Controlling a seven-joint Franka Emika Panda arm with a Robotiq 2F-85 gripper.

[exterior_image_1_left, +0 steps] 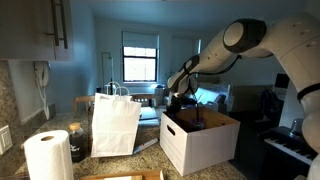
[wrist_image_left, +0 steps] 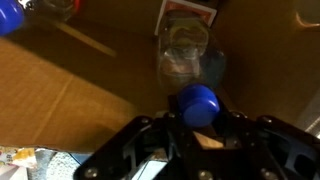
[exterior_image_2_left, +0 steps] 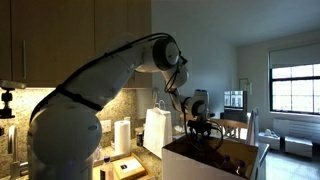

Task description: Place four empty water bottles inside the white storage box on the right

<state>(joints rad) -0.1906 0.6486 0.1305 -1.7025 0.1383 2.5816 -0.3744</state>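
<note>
The gripper stays low over the storage box (exterior_image_1_left: 200, 145) next, moves slightly toward the box's edge by the paper bag and opens.
In the wrist view a clear water bottle (wrist_image_left: 185, 55) with a blue cap (wrist_image_left: 197, 104) hangs over the brown inside of the white storage box (wrist_image_left: 70, 90). My gripper (wrist_image_left: 198, 120) is shut on it just by the cap. Another blue cap (wrist_image_left: 8, 18) shows at the top left corner, inside the box. In both exterior views the gripper (exterior_image_1_left: 181, 100) (exterior_image_2_left: 201, 128) hovers low over the open top of the storage box (exterior_image_1_left: 200, 145) (exterior_image_2_left: 215, 160). The held bottle is too small to make out there.
A tall white paper bag (exterior_image_1_left: 115, 125) (exterior_image_2_left: 157, 130) stands beside the box. A paper towel roll (exterior_image_1_left: 48, 156) (exterior_image_2_left: 122, 136) stands on the counter. Wall cabinets (exterior_image_1_left: 40, 28) hang above, and a desk with a screen (exterior_image_1_left: 210, 97) is behind.
</note>
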